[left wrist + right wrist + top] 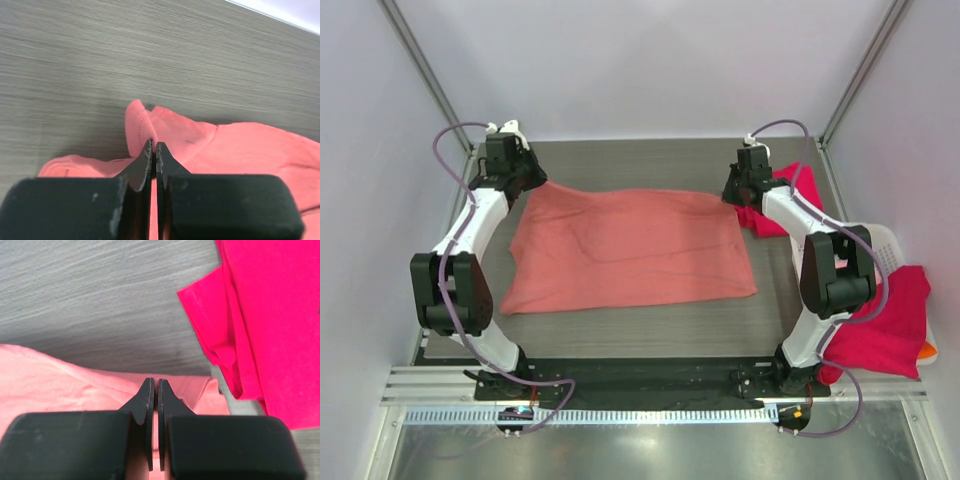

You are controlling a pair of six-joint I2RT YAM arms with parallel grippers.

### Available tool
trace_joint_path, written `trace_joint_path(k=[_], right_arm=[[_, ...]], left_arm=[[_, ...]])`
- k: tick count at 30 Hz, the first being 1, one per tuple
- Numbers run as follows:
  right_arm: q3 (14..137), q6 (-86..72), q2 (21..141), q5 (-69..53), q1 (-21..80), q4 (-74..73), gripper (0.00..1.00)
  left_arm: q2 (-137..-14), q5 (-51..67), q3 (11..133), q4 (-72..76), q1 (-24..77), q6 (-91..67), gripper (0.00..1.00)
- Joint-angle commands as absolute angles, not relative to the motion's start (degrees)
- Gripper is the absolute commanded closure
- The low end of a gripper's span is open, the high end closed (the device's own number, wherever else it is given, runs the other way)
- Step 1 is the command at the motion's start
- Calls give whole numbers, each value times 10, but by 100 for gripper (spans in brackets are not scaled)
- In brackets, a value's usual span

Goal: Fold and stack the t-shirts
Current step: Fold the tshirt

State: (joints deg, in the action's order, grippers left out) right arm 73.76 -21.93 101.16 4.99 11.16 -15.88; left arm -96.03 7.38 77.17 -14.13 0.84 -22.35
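Observation:
My right gripper draws the salmon-pink cloth's far corner back next, lowers it over the t-shirt's near part and releases it, since the cloth's far side still has to be folded over.
A salmon-pink t-shirt point(625, 250) lies spread across the middle of the table. My left gripper point(528, 178) is shut on its far left corner point(142, 127). My right gripper point(737, 192) is shut on its far right corner point(200, 390). Both corners are held a little above the table. A crimson-red t-shirt point(785, 205) lies folded just right of my right gripper, and shows in the right wrist view point(270, 315). Another crimson-red t-shirt point(885, 320) hangs over the basket at the right, with an orange one point(926, 350) peeking out beneath it.
A white plastic lattice basket point(888, 250) stands at the right edge of the table, mostly covered by cloth. The dark wood-grain table point(640, 160) has white walls behind and at both sides.

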Motion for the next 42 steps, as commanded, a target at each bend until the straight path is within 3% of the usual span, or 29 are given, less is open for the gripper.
trace_joint_path(k=[1,17,33,42], right_arm=[[729,-229,976,54,115,-158,99],[648,-240,885,79,114,-165,99],[545,-263,811,98,111,-162,99],[442,-329,776,155,110,-71,98]], left_arm=[[-903,-15,763,-172,39,-171,100],[-785,-117,674,-280,65,-199,100],[-689,-130,585,-323,74,-210,100],[-614,-101,466,-338,81,-345,99]])
